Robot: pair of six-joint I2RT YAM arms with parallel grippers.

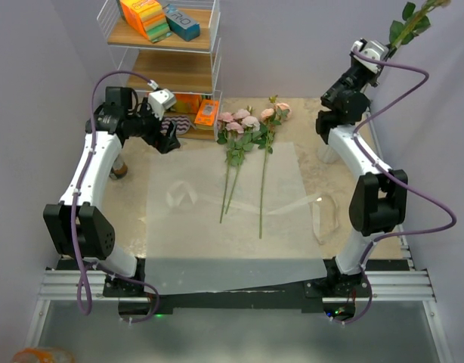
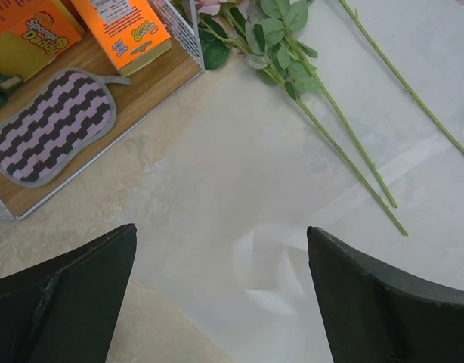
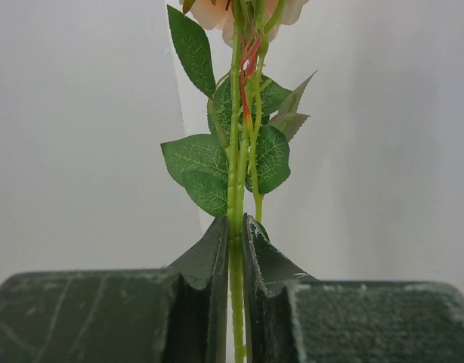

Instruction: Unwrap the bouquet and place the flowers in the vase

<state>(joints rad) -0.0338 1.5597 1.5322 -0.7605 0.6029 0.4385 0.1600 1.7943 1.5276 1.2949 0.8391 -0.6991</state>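
The white vase is below the right gripper, to its left in the top view, so the gripper will move that way and down to release the flowers' upright stems inside the vase.
The bouquet lies unwrapped: its translucent white paper (image 1: 217, 219) is spread flat on the table. On it rest several flowers (image 1: 243, 125), pink heads toward the shelf and stems (image 2: 345, 128) pointing near. My right gripper (image 3: 233, 227) is raised high at the back right (image 1: 377, 53), shut on one flower's green stem (image 3: 234, 189). That flower's leaves (image 1: 409, 21) stick up beyond it. My left gripper (image 2: 221, 242) hangs open and empty over the paper's far left part (image 1: 168, 138). A white shape (image 1: 326, 153) low behind my right arm may be the vase; the arm hides most of it.
A wire shelf (image 1: 160, 72) with orange boxes (image 2: 122, 30) and a striped mat (image 2: 54, 125) stands at the back left. A small can (image 1: 120, 168) sits beside my left arm. The cream ribbon (image 1: 324, 215) lies loose at the paper's right edge.
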